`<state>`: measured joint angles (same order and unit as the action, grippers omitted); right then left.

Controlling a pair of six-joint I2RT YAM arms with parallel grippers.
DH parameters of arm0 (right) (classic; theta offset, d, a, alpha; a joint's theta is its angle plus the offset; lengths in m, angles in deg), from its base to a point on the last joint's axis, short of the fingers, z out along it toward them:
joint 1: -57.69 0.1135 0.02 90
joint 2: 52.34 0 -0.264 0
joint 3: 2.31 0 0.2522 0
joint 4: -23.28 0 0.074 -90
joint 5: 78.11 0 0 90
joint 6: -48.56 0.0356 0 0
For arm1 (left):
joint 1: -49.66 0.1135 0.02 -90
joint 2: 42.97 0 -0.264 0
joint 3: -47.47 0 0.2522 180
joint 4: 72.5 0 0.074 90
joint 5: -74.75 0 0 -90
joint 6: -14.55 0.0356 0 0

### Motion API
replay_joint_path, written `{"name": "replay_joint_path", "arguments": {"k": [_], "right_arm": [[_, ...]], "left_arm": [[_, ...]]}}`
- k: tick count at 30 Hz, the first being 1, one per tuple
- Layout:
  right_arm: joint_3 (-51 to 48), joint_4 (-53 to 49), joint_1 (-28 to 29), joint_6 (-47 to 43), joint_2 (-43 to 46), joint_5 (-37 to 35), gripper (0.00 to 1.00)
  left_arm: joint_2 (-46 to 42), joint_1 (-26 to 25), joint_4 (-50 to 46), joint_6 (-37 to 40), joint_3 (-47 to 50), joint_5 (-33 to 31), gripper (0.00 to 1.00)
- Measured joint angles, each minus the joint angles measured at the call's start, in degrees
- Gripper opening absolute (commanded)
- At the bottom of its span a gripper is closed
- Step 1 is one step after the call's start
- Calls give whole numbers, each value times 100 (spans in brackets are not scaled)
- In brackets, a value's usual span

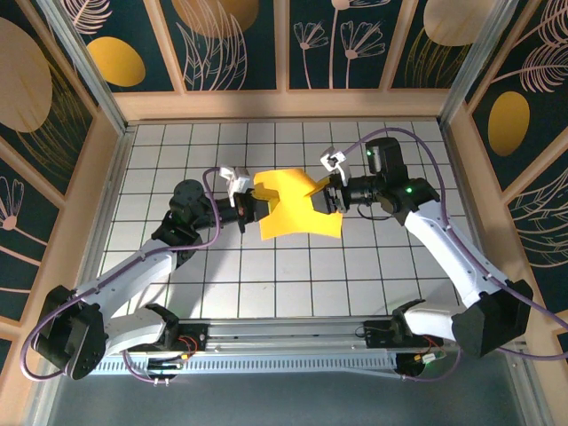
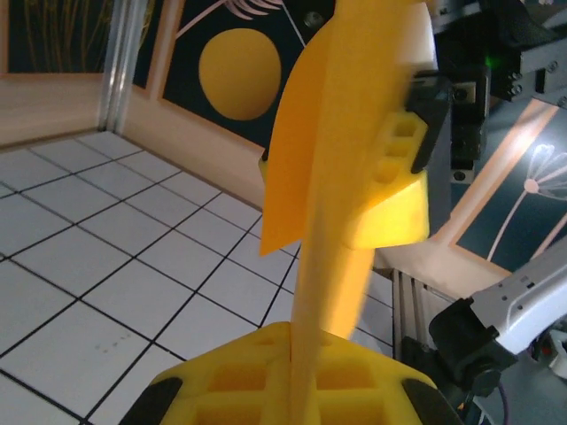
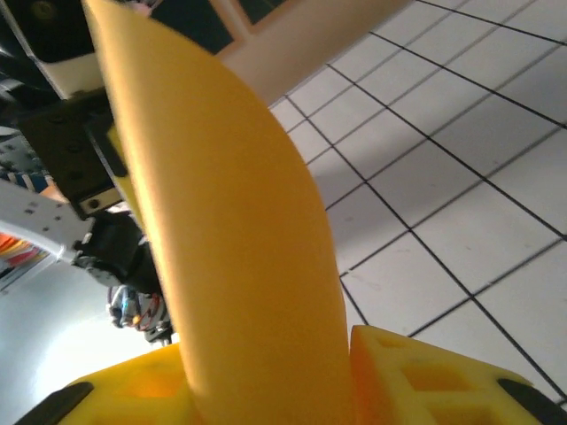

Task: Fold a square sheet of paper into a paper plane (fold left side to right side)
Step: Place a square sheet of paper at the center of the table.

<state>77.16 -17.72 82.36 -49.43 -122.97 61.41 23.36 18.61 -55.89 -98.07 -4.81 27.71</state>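
My left gripper needs to go down to the white tiles next, and then it should let go of the held edge there.
The orange-yellow square sheet of paper (image 1: 288, 209) hangs folded and bowed above the middle of the white grid table (image 1: 266, 275), between my two grippers. It is a bent sheet, not a paper plane. My left gripper (image 1: 255, 209) is shut on the sheet's left edge. In the left wrist view the paper (image 2: 345, 133) rises edge-on out of the closed yellow jaws (image 2: 306, 363). My right gripper (image 1: 325, 197) is at the right edge. Its yellow fingers (image 3: 425, 381) stand apart with the curved paper (image 3: 239, 221) between them.
Wooden walls with dark floral panels (image 1: 235, 44) close in the table on three sides. The metal rail (image 1: 284, 342) with both arm bases runs along the near edge. Bare tiles lie in front of and behind the held paper.
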Motion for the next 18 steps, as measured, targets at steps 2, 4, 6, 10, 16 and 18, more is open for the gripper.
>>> {"name": "replay_joint_path", "arguments": {"k": [2,4,6,10,16,18], "right_arm": [[-92,92,-63,109,2,-227,60],[-190,221,-131,264,2,-511,67],[-308,358,-208,446,2,-850,70],[-542,597,-376,861,-2,-1464,71],[-807,916,-483,1440,-317,-2131,71],[-914,981,-483,1620,-514,-2273,70]], "left_arm": [[66,0,-103,-94,0,-131,0],[214,0,-227,-216,-2,-243,0],[437,0,-400,-374,-4,-369,0],[1084,0,-715,-660,-28,-601,0],[2227,0,-1102,-992,-131,-824,0],[2470,0,-1274,-1036,-212,-960,0]]}}
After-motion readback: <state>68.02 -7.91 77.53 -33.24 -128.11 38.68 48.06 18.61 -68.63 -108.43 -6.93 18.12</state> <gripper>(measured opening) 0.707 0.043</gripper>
